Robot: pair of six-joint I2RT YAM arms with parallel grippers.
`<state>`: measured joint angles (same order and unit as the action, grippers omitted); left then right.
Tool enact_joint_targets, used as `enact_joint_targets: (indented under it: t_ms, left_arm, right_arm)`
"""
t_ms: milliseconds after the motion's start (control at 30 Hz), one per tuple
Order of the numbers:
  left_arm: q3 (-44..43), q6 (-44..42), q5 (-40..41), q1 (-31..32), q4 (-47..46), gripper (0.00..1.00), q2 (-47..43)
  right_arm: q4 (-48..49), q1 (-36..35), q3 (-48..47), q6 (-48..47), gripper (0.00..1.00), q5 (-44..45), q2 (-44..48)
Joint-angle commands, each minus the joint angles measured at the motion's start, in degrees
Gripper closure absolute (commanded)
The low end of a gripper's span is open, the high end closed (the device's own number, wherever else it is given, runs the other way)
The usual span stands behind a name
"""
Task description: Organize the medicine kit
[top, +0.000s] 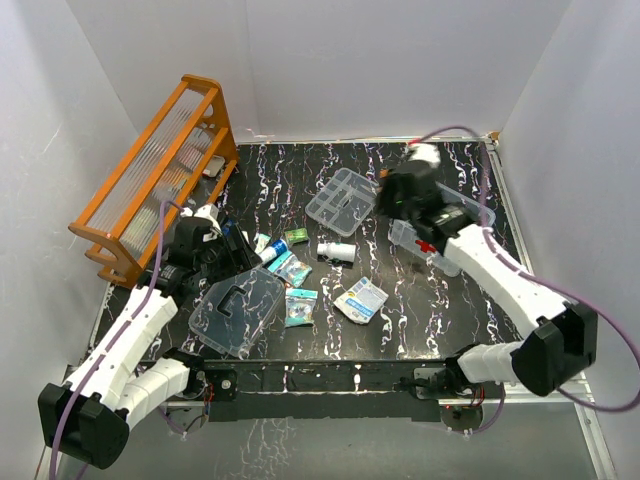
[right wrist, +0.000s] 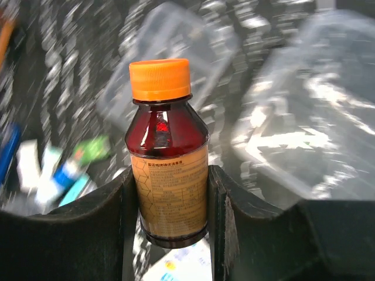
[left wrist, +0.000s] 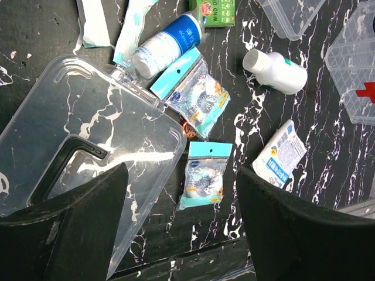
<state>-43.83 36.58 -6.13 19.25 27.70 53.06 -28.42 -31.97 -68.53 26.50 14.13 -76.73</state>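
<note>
The right gripper lowers the bottle into the end of the clear box by the compartmented tray next and releases it, since the box lies below, open and still empty.
My right gripper [top: 402, 196] [right wrist: 170, 193] is shut on a brown medicine bottle [right wrist: 169, 158] with an orange cap and holds it on its side above the table, between the clear compartmented tray [top: 342, 200] and the clear box [top: 443, 232] with a red cross. My left gripper [top: 232, 248] [left wrist: 181, 234] is open and empty, above the right edge of the clear lid [top: 238, 310] [left wrist: 76, 140] with its dark handle. A teal packet [left wrist: 203, 175] lies between its fingers, below them.
Loose on the black marbled table: a white bottle [top: 337, 252] [left wrist: 275, 71], a blue-labelled bottle [left wrist: 167, 44], a second teal packet [left wrist: 196, 96], a white packet [top: 361, 299] [left wrist: 281, 153], a green box [top: 296, 237]. An orange wooden rack [top: 160, 175] stands far left. White walls enclose the table.
</note>
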Motion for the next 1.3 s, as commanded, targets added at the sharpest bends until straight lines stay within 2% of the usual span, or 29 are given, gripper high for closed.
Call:
enact_joint_targets:
  t_ms: [0,200,400,567,833,967,1267]
  left_arm:
    - [-2.63,-0.68,0.40,0.19,0.93,0.26,-0.58]
    - [-3.21,-0.78,-0.84,0.19,1.34,0.26,0.16]
    - [-4.00,-1.93,-1.61,0.17,2.62,0.25,0.82]
    - [-4.25,-2.07,-1.46,0.17,3.45,0.25,0.37]
    - [-3.31,-2.36,-0.94,0.11,4.18,0.24,-0.72]
    - [-3.72,-2.56,-1.32,0.14,4.63,0.24,-0.74]
    - [-3.46,-2.48,-1.58,0.17,3.40,0.24,0.04]
  right_arm:
    - [0.67,11.53,3.14,9.99,0.68,7.84,3.89]
    - [0.59,21.09,1.70,8.62,0.67,3.77,-1.14]
    - [-2.15,22.35,-1.22,11.15,0.68,1.26,-9.95]
    - [-4.21,22.37,-2.98,10.84,0.68,-5.40,-14.08]
    - [-4.03,22.31,-1.30,9.93,0.68,-16.90,-12.13]
    - [-1.27,22.02,2.99,12.11,0.67,-21.21,-9.13]
    - [0.40,18.83,7.41,14.60,0.66,-24.16,-6.55]
